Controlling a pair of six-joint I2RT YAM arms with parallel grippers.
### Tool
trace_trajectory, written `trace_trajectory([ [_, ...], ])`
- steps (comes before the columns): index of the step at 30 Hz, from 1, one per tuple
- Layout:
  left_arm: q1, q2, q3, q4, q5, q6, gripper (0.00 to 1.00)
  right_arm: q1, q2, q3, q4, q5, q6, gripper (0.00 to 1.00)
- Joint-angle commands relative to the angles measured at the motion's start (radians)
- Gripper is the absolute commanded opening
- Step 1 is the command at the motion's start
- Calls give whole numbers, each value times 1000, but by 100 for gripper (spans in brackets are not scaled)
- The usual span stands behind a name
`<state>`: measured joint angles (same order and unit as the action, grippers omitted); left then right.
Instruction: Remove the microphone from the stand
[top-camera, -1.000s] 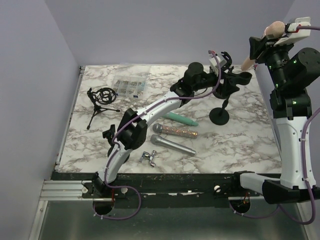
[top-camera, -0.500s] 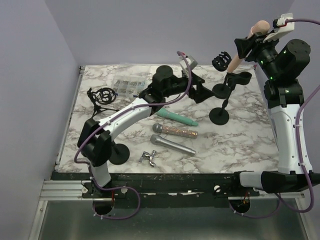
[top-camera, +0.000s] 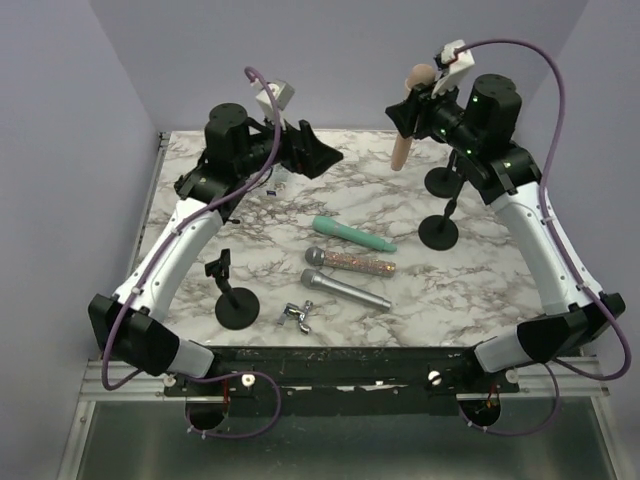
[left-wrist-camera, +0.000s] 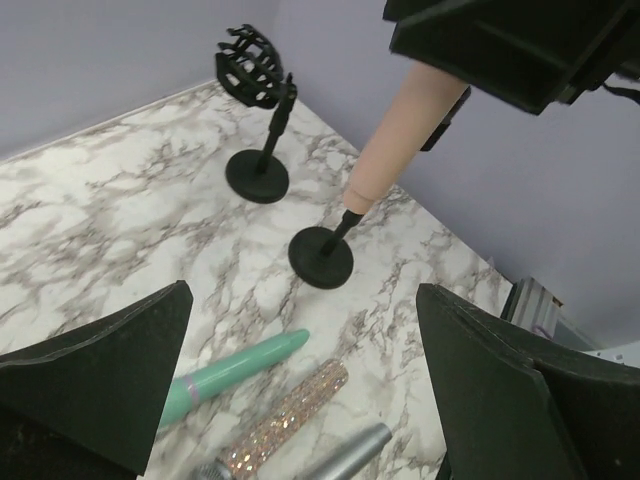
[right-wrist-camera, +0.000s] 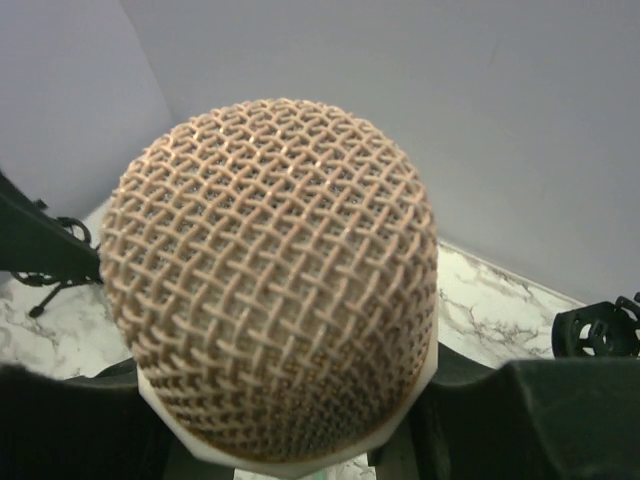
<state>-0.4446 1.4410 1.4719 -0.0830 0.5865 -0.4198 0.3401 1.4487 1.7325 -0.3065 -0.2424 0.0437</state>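
The robot's right gripper will move down toward the left in the top view and tilt the peach microphone flat onto the tabletop beyond the green microphone, because that part of the tabletop is empty.
My right gripper (top-camera: 425, 100) is shut on the peach microphone (top-camera: 405, 125) and holds it upright in the air, its mesh head (right-wrist-camera: 270, 270) filling the right wrist view. Its lower end hangs left of the black stand (top-camera: 440, 230) and apart from it. The left wrist view shows the microphone's handle (left-wrist-camera: 400, 130) above the stand's round base (left-wrist-camera: 320, 257). My left gripper (top-camera: 312, 155) is open and empty, raised over the back left of the table, well away from the stand.
A green microphone (top-camera: 350, 235), a glitter microphone (top-camera: 350, 263) and a silver microphone (top-camera: 345, 290) lie mid-table. A metal wing nut (top-camera: 298, 315) and a short black stand (top-camera: 235, 305) sit near the front. Another stand with a basket clip (left-wrist-camera: 257, 170) is at the back right.
My right gripper has carried the peach microphone to the left, away from the stand's clip. My left arm has swung back to the left, away from the stand.
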Motion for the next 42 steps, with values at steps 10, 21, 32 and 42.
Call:
trace_trajectory([
  [10,92,-370,-286,-49,-234,227,99,113,151,-75,-127,295,-202,1],
  [21,86,-410,-330,-16,-306,284,99,136,308,-91,-192,334,-441,1],
  [32,85,-396,-338,7,-265,271,99,197,453,-74,-246,354,-556,1],
  [42,86,-402,-343,8,-269,282,98,241,560,-119,-194,421,-588,1],
])
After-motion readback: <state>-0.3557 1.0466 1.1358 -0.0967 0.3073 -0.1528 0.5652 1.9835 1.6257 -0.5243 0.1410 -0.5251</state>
